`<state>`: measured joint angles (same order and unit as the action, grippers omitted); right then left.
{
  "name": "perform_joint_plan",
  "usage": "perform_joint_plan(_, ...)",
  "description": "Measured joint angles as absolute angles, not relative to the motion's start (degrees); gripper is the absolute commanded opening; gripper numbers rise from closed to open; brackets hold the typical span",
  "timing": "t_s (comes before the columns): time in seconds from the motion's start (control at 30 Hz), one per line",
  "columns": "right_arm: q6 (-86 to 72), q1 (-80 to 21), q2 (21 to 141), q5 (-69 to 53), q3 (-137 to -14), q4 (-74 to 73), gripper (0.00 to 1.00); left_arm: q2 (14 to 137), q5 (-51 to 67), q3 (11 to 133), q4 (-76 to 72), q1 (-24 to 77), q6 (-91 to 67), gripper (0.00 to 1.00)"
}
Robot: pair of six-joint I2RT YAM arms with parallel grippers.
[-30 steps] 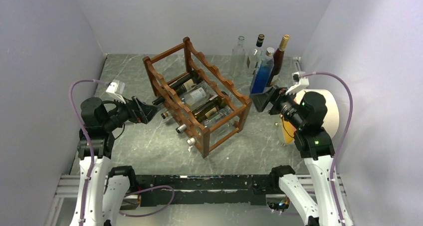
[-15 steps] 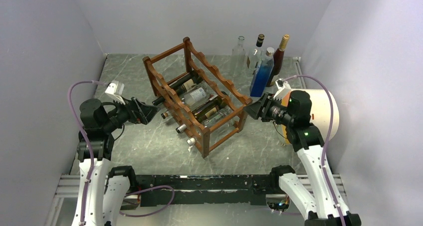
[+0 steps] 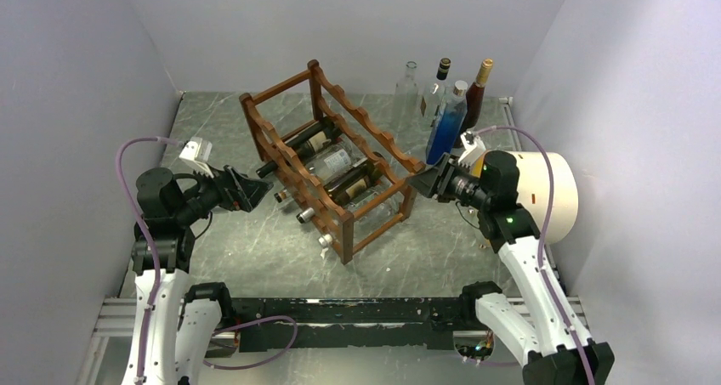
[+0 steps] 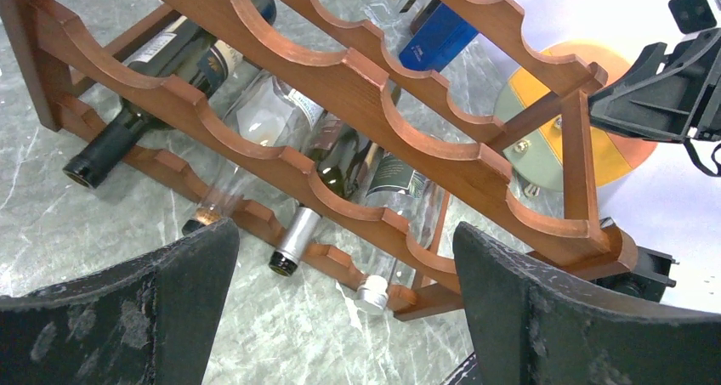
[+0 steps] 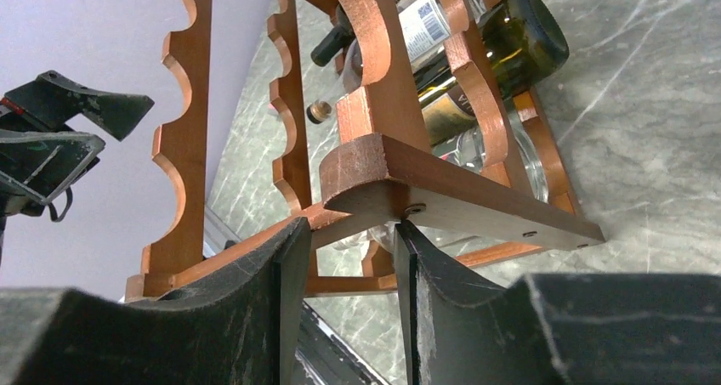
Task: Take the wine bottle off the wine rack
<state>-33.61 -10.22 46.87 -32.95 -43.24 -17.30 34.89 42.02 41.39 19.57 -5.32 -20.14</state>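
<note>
The silver bottle neck (image 3: 306,215) (image 4: 298,235) sticks out past the rack's lower bar, so my left gripper should move down toward the right in the top view next and close around it.
The wine rack (image 3: 340,151) stands at an angle in the middle of the marble table (image 3: 255,249), with several bottles lying in its lower tiers. A dark wine bottle (image 3: 298,140) lies at the left end, neck toward my left arm; the left wrist view shows it too (image 4: 161,70). My left gripper (image 3: 253,194) hovers wide open a short way from the bottle necks, nothing between its fingers (image 4: 153,300). My right gripper (image 3: 417,183) is at the rack's right corner post (image 5: 383,168). Its fingers (image 5: 285,283) are drawn close, their tips pinching that corner's wood.
Several upright bottles stand at the back right, among them a blue one (image 3: 448,126) and a dark one with a gold top (image 3: 478,96). A white cylinder with an orange face (image 3: 553,194) lies behind my right arm. Walls close in on both sides.
My right arm has swung in from beside the blue bottle to the rack's corner and its jaws have narrowed. The rack has shifted slightly left. My left arm has held still.
</note>
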Motion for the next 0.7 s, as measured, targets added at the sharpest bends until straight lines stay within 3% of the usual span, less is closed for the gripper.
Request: perform_joint_plan(0.7, -28.08, -15.53, 63.57, -15.86, -54.43, -12.75, 0.46, 35.92, 38.68, 41.39, 20.29, -5.06, -21.74, 1.0)
